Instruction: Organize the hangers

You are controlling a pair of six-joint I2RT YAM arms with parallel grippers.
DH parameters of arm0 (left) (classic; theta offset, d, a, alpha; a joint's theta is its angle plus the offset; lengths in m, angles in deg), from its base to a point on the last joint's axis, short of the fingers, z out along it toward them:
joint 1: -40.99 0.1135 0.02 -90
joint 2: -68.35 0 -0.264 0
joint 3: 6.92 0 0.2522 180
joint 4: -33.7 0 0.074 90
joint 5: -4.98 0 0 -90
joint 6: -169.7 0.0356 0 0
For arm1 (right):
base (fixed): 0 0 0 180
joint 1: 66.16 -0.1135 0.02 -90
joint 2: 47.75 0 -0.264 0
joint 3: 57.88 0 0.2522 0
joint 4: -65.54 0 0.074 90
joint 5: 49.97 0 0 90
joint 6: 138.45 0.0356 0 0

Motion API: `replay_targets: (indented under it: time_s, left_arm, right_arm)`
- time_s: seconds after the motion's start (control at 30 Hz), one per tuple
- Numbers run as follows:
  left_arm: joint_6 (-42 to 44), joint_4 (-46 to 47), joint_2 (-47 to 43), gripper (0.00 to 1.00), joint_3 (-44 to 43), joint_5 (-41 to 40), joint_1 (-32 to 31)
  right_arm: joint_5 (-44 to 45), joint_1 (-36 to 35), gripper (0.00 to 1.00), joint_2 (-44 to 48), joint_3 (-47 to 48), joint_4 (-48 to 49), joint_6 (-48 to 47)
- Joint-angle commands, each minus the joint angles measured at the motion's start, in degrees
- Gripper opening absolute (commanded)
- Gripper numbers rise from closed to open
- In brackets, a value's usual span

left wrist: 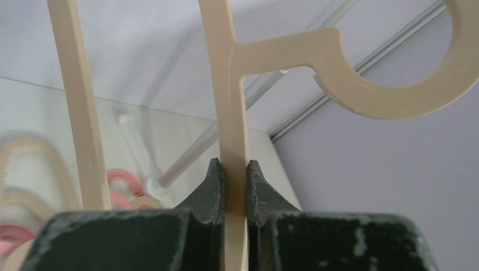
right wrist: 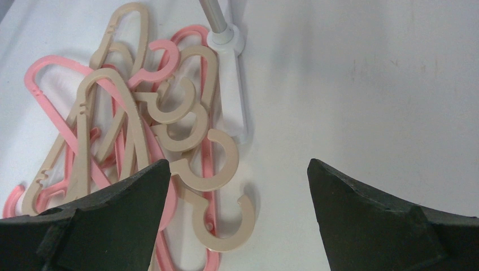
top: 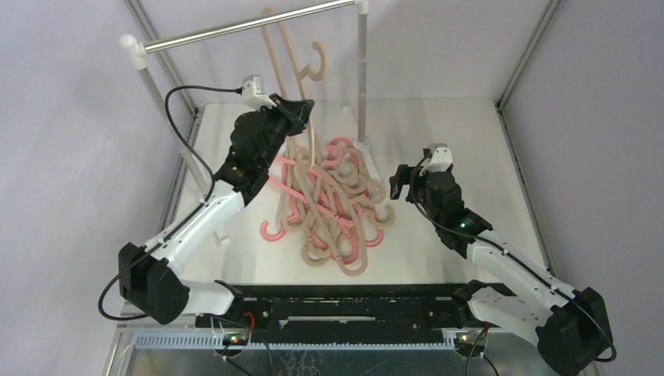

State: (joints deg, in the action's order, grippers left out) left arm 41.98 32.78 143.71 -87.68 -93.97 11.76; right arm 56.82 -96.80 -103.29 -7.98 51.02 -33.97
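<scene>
The beige hanger's hook needs to go onto the silver bar (top: 250, 25), so my left gripper will move up and outward next.
My left gripper (top: 301, 110) is raised at the back of the table, shut on a beige hanger (top: 319, 72) that stands upright. The hanger's hook sits just below the silver rail (top: 250, 25), apart from it. In the left wrist view the black jaws (left wrist: 233, 166) pinch the hanger's thin bar (left wrist: 231, 101), and its hook (left wrist: 395, 90) curves off to the right. A tangled pile of pink and beige hangers (top: 329, 200) lies on the table under the rail. My right gripper (top: 403, 184) hovers open at the pile's right edge. Its wide-apart fingers (right wrist: 237, 164) hold nothing, with the pile (right wrist: 113, 118) lying under the left one.
The rail rests on two white posts, the right post (top: 362, 78) standing just right of the pile on a white foot (right wrist: 234, 84). The left post (top: 160, 94) stands by the table's left edge. Grey walls close in both sides.
</scene>
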Motion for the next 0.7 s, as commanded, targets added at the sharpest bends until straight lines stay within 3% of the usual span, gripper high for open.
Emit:
replay_targets:
  time_s: [0.0, 0.33, 0.67]
  left_arm:
    - [-7.8, 11.8, 1.8, 0.0, -4.4, 3.8, 1.1]
    - [-13.2, 14.8, 7.6, 0.0, -11.3, 3.0, 2.8]
    - [-18.8, 10.4, 11.2, 0.0, -14.9, 0.4, 3.8]
  right_arm:
    - [0.6, 0.7, 0.99, 0.9, 0.2, 0.8, 0.1]
    - [0.3, 2.2, 0.99, 1.2, 0.2, 0.2, 0.0]
    - [-0.4, 3.3, 0.99, 0.8, 0.2, 0.0, 0.3]
